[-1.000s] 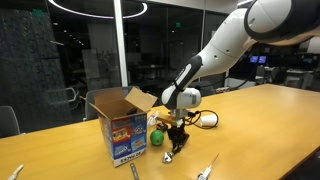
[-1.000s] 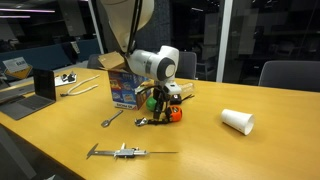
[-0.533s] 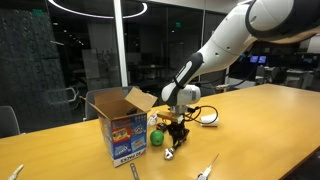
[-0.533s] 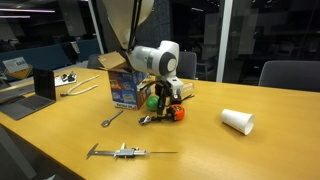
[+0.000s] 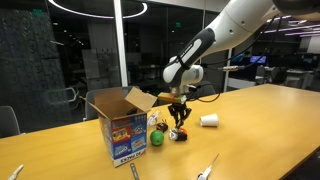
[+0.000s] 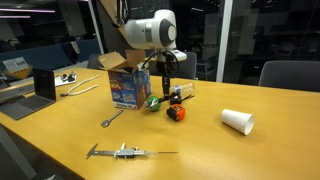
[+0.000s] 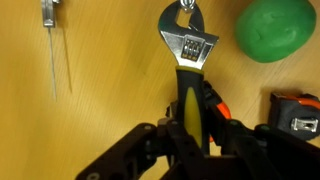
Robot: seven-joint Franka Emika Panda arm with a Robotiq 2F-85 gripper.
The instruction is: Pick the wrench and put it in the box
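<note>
My gripper rises past the box's flaps next, crosses over the opening, dips and releases the wrench. The box's opening [image 5: 119, 104] beside my gripper has flaps higher than the hanging wrench.
My gripper [image 7: 190, 108] is shut on the yellow-handled adjustable wrench [image 7: 187, 60], which hangs head-down from the jaws. In both exterior views the gripper [image 5: 179, 106] [image 6: 164, 70] holds the wrench [image 5: 180, 122] [image 6: 163, 92] above the table, apart from the surface. The open cardboard box [image 5: 119, 128] [image 6: 124, 86] stands beside it with its flaps up. The gripper is next to the box, not over its opening.
A green ball [image 7: 275, 28] [image 5: 157, 139] and an orange tape measure [image 6: 177, 113] [image 7: 298, 115] lie under the gripper. A white cup [image 6: 238, 121] lies on its side. A long metal tool [image 6: 120, 152] and a small spanner [image 6: 112, 118] lie nearer the table edge. A laptop [image 6: 36, 88] stands at one end.
The arm has risen and lifted the wrench off the table, from beside the ball and tape measure to just above them.
</note>
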